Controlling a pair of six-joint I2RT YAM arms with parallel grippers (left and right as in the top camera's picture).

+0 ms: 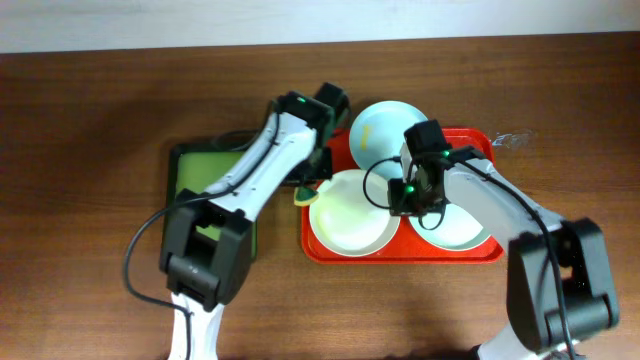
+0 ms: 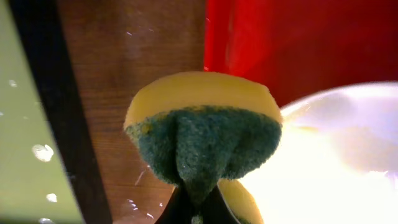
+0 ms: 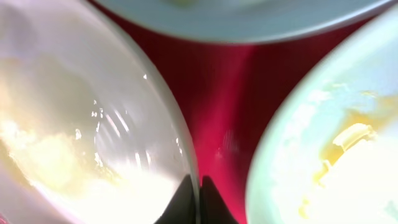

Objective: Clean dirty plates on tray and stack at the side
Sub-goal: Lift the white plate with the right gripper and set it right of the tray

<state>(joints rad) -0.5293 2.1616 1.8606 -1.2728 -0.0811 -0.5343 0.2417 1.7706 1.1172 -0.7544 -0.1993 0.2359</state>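
Observation:
The empty wood by the clear shiny thing is to my right gripper's right in the overhead view, so I need to lift the white plate across, lower it and let it go there.
The red tray point(image 1: 480, 140) holds three plates. The far plate point(image 1: 385, 125) is pale blue. The front-left plate point(image 1: 345, 215) looks yellowish. The front-right plate point(image 1: 460, 228) has yellow smears, seen in the right wrist view point(image 3: 336, 143). My right gripper point(image 1: 402, 203) is between the two front plates. In the right wrist view its fingers point(image 3: 200, 186) are shut on the front-left plate's rim point(image 3: 93, 124). My left gripper point(image 2: 196, 208) is shut on a yellow and green sponge point(image 2: 205, 124). It holds the sponge point(image 1: 305, 196) at the tray's left edge, beside the front-left plate point(image 2: 336, 162).
A green tray with a dark rim point(image 1: 215, 165) lies left of the red tray, partly under my left arm, with a strip of bare wood between them point(image 2: 124, 74). A small clear shiny thing point(image 1: 512, 140) lies by the red tray's far right corner.

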